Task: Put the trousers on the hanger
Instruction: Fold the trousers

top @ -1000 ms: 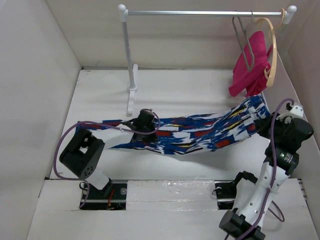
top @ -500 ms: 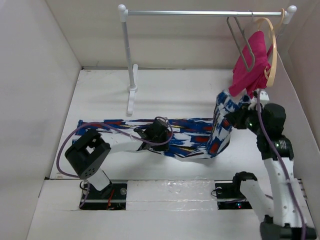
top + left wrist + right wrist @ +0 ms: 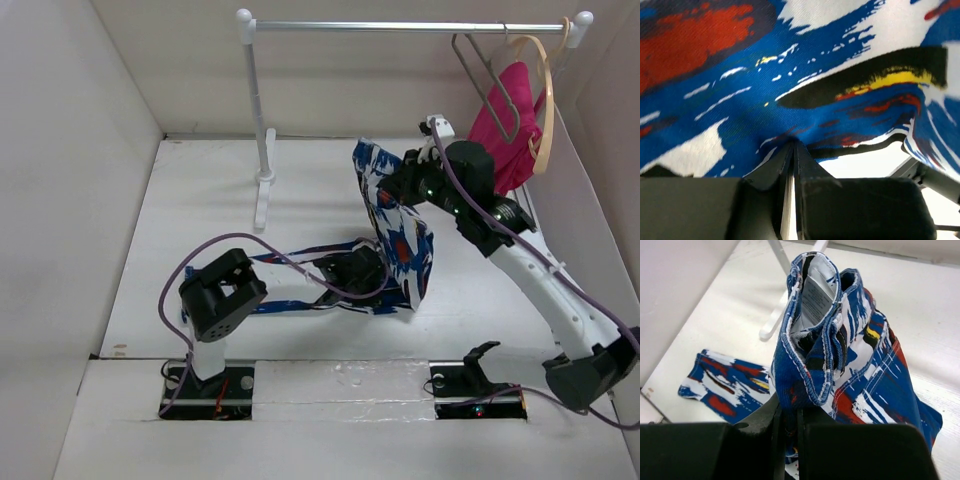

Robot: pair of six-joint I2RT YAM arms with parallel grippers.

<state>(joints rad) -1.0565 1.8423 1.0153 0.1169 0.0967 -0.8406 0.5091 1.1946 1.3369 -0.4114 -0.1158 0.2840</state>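
Observation:
My right gripper holds the trousers' waistband [image 3: 812,340] and should carry it to the left in the top view, toward the white post's foot [image 3: 772,325], to release it next. The trousers' legs lie stretched out on that side, and the waistband needs to be folded over onto them.
The trousers [image 3: 395,235], in a blue, white, red and black brushstroke print, hang folded between both grippers. My right gripper [image 3: 392,180] is shut on their waistband [image 3: 812,340] and holds it up in the air, left of the hanger. My left gripper [image 3: 372,272] is shut and presses from above on a lower part of the fabric [image 3: 790,90] on the table, without gripping it. The leg ends [image 3: 725,382] lie on the table. The grey wire hanger [image 3: 484,75] hangs on the rail at the far right, bare.
A white clothes rail [image 3: 400,26] on a post [image 3: 257,120] stands at the back. A pale wooden hanger [image 3: 545,100] with a magenta garment [image 3: 510,115] hangs just right of the wire hanger. White walls [image 3: 70,180] close in the table.
My right gripper has lifted the waistband from the right side up and to the left, towards the rail. My left gripper has slid right with the fabric, which now folds over.

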